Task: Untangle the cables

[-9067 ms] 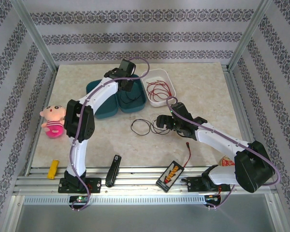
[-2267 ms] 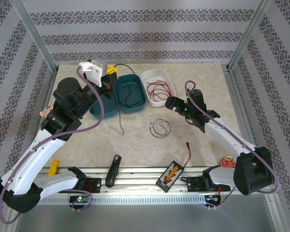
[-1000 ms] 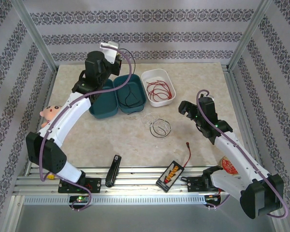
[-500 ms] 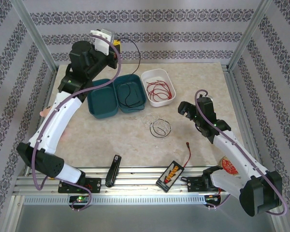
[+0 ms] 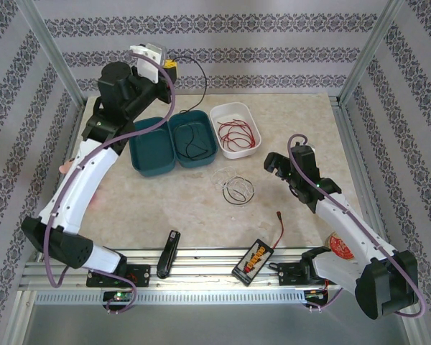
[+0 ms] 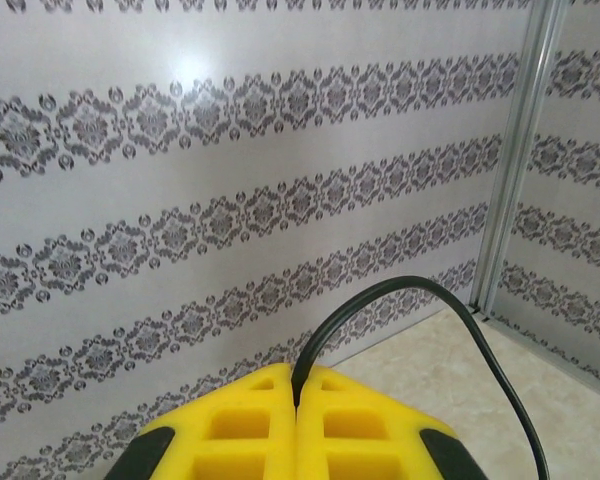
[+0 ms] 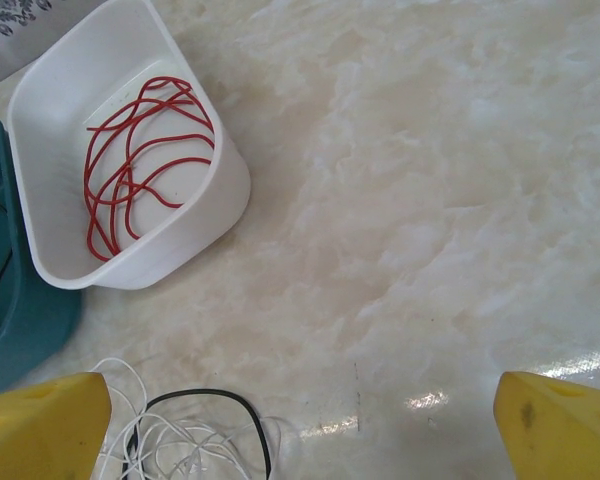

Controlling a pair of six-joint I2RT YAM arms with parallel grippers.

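My left gripper descends next, fingers tilting down, over the teal container's half beside the white tray and releases, since that half holds the black cable's coils.
My left gripper (image 5: 169, 67) is raised high at the back left, shut on a thin black cable (image 5: 201, 77). That cable arcs out and drops into the right half of the teal container (image 5: 152, 147). In the left wrist view the yellow fingers (image 6: 250, 420) pinch the black cable (image 6: 410, 283). The red cable (image 5: 234, 132) lies coiled in the white tray (image 5: 227, 152). A white cable (image 5: 226, 178) lies tangled with a black loop (image 5: 238, 192) mid-table. My right gripper (image 5: 276, 164) hovers open to their right. From the right wrist: gripper (image 7: 300, 428), red cable (image 7: 130, 165), white cable (image 7: 170, 445).
A black-and-yellow box (image 5: 254, 257) with a short red lead (image 5: 280, 224) and a black bar-shaped tool (image 5: 168, 253) lie along the front edge. A can (image 5: 337, 244) sits by the right arm. A pink doll (image 5: 66, 167) peeks out behind the left arm.
The left gripper has swung up and to the left with the black cable, bringing it from the table into the teal container. The right arm has shifted to the right and risen a little.
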